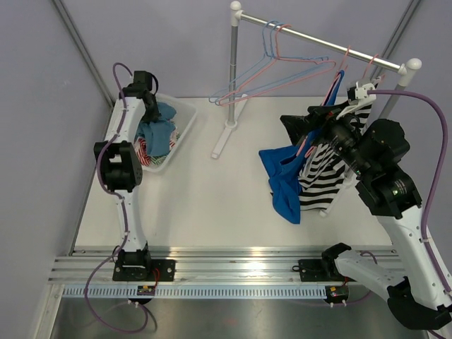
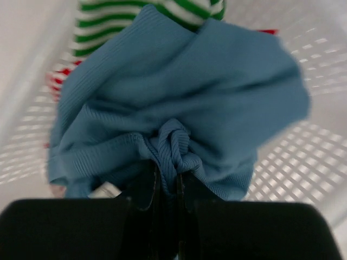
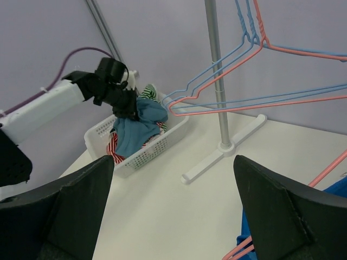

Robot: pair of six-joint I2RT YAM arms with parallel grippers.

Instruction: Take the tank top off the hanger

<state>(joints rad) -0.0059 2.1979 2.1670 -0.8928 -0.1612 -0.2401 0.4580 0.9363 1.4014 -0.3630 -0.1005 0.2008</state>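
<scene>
The left gripper lowers the slate-blue tank top into the white basket next and releases it, as its folds already lie over the striped clothes.
A slate-blue ribbed tank top lies bunched over the white basket, and my left gripper is shut on a fold of it. From above, that gripper sits over the basket at the back left. A bright blue garment and a black-and-white striped one hang from hangers on the right end of the rail. My right gripper stands open and empty beside them, with a pink hanger at its lower right.
Three bare hangers, two blue and one pink, hang near the rail's left post, whose foot rests on the table. The basket also holds green-striped and red-striped clothes. Grey walls close in both sides.
</scene>
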